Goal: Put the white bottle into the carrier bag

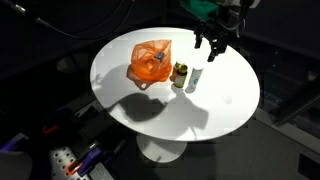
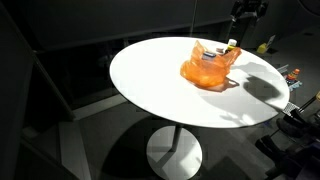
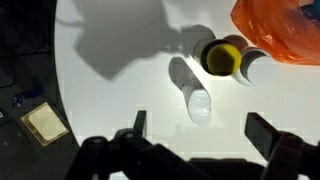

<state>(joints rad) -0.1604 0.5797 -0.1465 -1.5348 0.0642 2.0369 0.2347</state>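
The bottle is standing upright with its top uncovered. My open gripper will next move down until its fingers are on either side of the white bottle's top below.
The white bottle stands upright on the round white table, next to a yellow-lidded jar. The orange carrier bag lies crumpled just beyond the jar. In the wrist view the white bottle is seen from above, between and ahead of the fingers, with the jar and the bag further on. My gripper hangs above the table near the bottle, open and empty; in the wrist view its fingers are spread wide. The bag and gripper also show in an exterior view.
A second white-capped item stands against the jar beside the bag. The table edge runs along the left of the wrist view, with a tan square object on the dark floor below. Clutter lies on the floor by the table.
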